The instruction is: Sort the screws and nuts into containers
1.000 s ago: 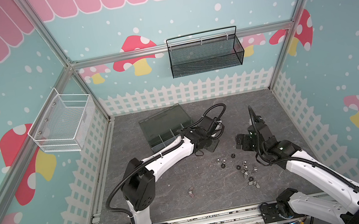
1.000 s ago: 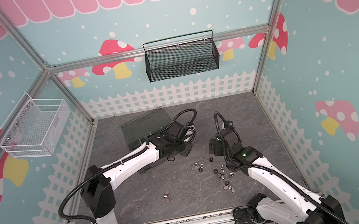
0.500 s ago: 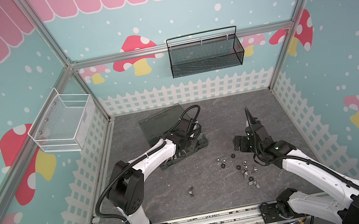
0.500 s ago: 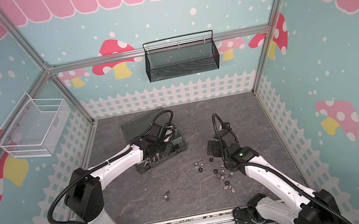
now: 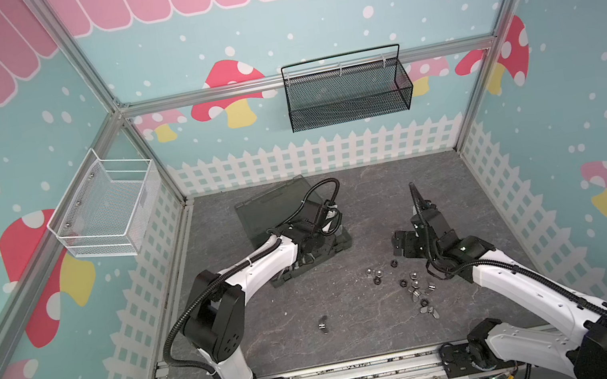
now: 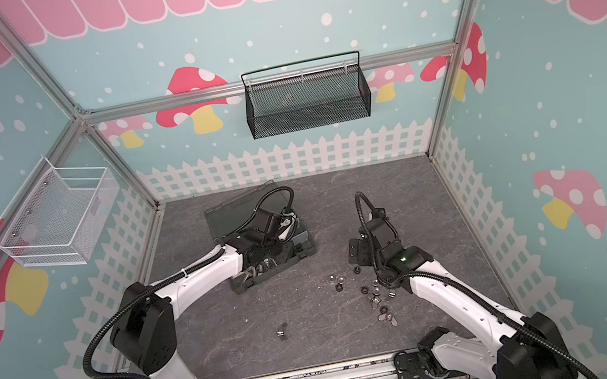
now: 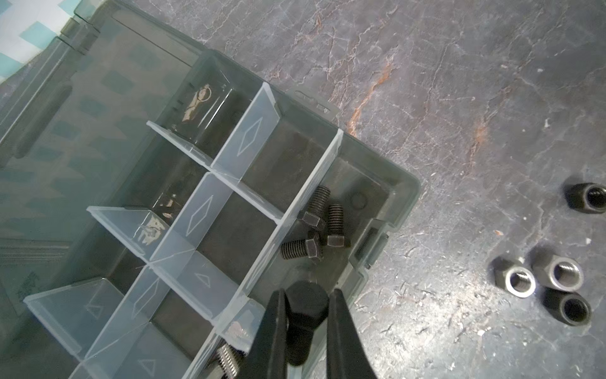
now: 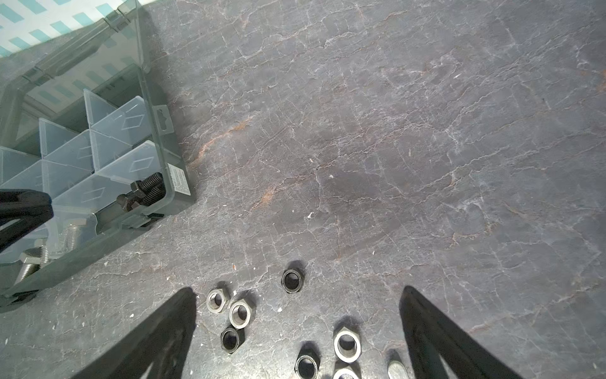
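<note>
The black screw goes down toward the bottom of the organizer box's end compartment with my left gripper next and drops there, since this compartment of black screws lies below the fingers.
My left gripper (image 7: 307, 295) is shut on a black screw (image 7: 300, 334), hex head between the fingertips. It hangs over the end compartment of the smoky grey organizer box (image 7: 405, 197), where three black screws (image 7: 316, 226) lie. Silver screws (image 7: 226, 359) lie in the neighbouring compartment. In both top views the left gripper (image 5: 328, 218) (image 6: 285, 227) is above the box (image 5: 344, 240). My right gripper (image 8: 298, 290) (image 5: 404, 244) stands open, low over a scatter of silver and black nuts (image 8: 241, 311) (image 5: 415, 284) on the table, with nothing between its fingers.
The box lid (image 5: 275, 204) lies open toward the back wall. A small loose fastener (image 5: 322, 325) lies alone near the table's front. A white wire basket (image 5: 107, 208) hangs on the left wall and a black mesh basket (image 5: 348, 94) on the back wall.
My left gripper has swung leftward from beside the box to over it, still holding the black screw. The right gripper has drifted slightly to the left and stays open.
</note>
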Controlling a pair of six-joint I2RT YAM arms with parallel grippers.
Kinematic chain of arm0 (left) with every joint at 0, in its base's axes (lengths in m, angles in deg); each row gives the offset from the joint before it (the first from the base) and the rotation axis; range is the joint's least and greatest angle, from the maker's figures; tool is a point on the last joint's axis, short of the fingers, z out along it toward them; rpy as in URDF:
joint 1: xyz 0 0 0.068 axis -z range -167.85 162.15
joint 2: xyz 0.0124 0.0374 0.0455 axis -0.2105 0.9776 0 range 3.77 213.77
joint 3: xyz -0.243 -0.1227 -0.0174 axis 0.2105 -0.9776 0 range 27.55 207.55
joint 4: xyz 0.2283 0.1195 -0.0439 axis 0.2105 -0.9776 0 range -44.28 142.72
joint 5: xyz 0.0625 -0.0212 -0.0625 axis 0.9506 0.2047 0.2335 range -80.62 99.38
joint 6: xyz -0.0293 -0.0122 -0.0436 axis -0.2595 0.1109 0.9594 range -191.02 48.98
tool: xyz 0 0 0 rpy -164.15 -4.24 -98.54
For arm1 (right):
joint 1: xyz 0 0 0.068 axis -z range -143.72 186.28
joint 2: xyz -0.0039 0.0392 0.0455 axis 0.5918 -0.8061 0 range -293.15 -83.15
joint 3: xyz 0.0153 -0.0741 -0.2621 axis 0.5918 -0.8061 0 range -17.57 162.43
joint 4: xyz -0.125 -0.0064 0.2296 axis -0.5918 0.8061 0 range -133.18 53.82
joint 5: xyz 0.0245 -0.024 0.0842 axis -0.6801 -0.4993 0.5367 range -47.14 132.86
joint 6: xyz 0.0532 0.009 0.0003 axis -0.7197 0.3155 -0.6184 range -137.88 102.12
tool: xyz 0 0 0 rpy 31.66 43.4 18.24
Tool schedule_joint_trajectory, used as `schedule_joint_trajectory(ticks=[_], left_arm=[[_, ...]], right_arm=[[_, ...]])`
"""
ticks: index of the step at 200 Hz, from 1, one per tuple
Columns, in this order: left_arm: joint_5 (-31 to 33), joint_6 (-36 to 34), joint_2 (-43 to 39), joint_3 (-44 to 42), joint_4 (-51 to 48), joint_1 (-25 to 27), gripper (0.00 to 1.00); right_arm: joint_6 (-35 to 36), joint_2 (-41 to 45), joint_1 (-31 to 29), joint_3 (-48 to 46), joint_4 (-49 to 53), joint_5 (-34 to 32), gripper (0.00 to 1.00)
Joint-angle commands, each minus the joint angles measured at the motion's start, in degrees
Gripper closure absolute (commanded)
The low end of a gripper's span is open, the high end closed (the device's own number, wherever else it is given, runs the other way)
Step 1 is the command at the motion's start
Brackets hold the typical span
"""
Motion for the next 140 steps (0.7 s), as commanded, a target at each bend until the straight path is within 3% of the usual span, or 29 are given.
schedule_joint_trajectory(ticks=[1,66,140], left_arm=[[-0.8,-2.3,1.5,0.3,0.7,-0.5,0.98],[-0.9,-2.9,4.4,0.3,-0.4,-1.3,0.90],[1.1,-3.1,4.8,-0.8,-0.2,-1.4,0.65]], right_arm=[[-0.1,0.8,0.6,-0.7,0.1,-0.5,0.02],[-0.4,0.2,0.8,-1.1,-0.1,0.0,0.02],[-0.5,-0.7,0.7,-0.6,-0.2,0.3,0.02]])
